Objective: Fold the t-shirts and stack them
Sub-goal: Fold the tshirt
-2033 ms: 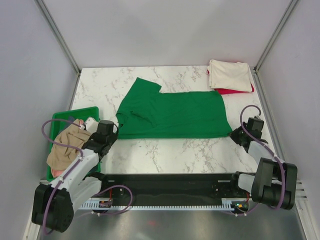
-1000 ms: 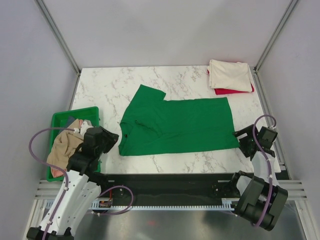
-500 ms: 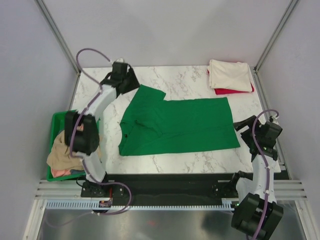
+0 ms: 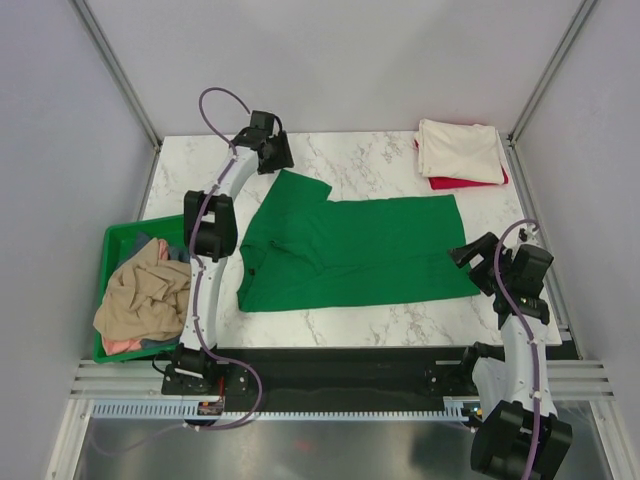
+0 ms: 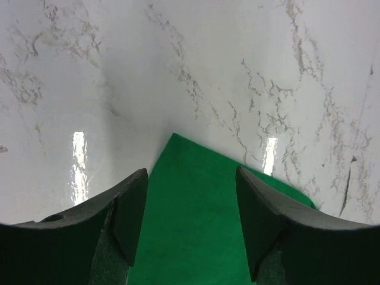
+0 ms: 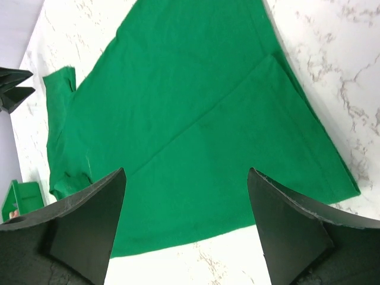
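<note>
To grab the sleeve's far corner [image 4: 284, 174] [image 5: 175, 143] flat on the marble, my left gripper will lower a little onto the sleeve's tip first, then close.
A bright green t-shirt [image 4: 350, 250] lies flat on the marble table [image 4: 200, 180], folded lengthwise, with one sleeve [image 4: 297, 190] pointing to the far left. My left gripper [image 4: 275, 155] hovers over that sleeve's tip [image 5: 178, 148], open, nothing between its fingers [image 5: 133, 208]. My right gripper [image 4: 470, 262] is open above the shirt's near right corner [image 6: 332, 178]. A folded cream-white t-shirt [image 4: 460, 148] rests on a red one [image 4: 468, 182] at the far right corner. A tan t-shirt [image 4: 140, 295] is heaped in the bin.
The rigid green bin [image 4: 125, 232] stands at the table's near left edge, also seen small in the right wrist view [image 6: 21, 199]. Grey walls with metal posts enclose the table on three sides. Bare marble lies behind the shirt and along its front edge.
My left arm swung from beside the bin to the far left, over the sleeve, its jaws opening wider. My right gripper shifted slightly left towards the shirt's corner. The shirt itself stayed put in the last second.
</note>
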`<state>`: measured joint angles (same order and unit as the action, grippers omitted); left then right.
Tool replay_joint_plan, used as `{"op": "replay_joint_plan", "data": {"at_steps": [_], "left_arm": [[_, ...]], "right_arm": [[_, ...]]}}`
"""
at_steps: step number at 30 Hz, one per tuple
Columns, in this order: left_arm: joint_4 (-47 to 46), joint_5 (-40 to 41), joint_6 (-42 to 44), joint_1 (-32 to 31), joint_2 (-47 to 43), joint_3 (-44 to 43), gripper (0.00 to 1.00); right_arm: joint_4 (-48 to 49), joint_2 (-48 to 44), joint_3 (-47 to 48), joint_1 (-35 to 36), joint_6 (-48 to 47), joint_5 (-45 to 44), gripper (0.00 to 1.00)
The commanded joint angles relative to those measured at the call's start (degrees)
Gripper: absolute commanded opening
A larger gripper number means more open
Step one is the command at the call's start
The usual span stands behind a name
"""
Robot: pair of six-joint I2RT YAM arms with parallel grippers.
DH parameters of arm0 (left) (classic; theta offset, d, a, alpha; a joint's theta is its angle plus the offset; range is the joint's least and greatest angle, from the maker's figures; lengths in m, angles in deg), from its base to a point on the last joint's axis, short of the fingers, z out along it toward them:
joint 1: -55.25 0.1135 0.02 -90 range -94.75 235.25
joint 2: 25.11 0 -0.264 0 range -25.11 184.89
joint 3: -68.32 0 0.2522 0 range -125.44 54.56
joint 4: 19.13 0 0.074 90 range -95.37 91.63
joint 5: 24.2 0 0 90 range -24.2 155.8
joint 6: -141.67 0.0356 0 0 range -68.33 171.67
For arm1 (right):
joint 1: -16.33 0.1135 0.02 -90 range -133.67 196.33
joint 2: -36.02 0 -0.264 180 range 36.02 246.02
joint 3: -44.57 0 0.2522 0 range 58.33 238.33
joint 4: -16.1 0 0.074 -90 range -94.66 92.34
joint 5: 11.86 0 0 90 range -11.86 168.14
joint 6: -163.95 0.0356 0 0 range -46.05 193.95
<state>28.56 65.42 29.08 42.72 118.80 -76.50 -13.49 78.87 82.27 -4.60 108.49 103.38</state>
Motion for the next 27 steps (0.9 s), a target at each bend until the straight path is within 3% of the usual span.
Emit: {"op": "replay_joint_plan", "data": {"at_steps": [1,4,11,14,15,18,21,27], "left_arm": [[1.4,-1.9,2.5,0.4,1.9,-2.9,0.68],[1.5,-6.0,1.9,0.5,3.9,-3.2,0.69],[2.5,-7.4,0.7,0.6,6.5,-2.8,0.67],[2.5,-8.2,0.6,0.6,6.7,-2.8,0.52],[2.5,-8.7,0.6,0.7,6.7,-2.7,0.38],[2.7,-9.8,0.4,0.6,5.8,-2.7,0.14],[3.2,-10.7,-0.5,0.5,1.0,-2.3,0.08],[5.2,-11.0,-1.4,0.4,-15.7,4.9,0.04]], "right_arm": [[-0.8,-0.8,-1.0,0.2,-1.6,2.6,0.91],[-2.3,-1.2,-0.7,0.3,-2.5,2.4,0.91],[-3.5,-3.2,-0.9,0.3,-1.9,2.6,0.91],[-4.2,-4.1,-1.0,0.4,-1.8,2.5,0.91],[-4.6,-4.4,-0.9,0.4,-1.9,2.5,0.91],[-5.0,-5.3,-1.1,0.4,-1.7,1.8,0.91],[-4.0,-5.3,-0.9,0.9,-1.8,1.7,0.91],[-1.3,8.5,7.9,8.9,-1.2,-3.7,0.91]]}}
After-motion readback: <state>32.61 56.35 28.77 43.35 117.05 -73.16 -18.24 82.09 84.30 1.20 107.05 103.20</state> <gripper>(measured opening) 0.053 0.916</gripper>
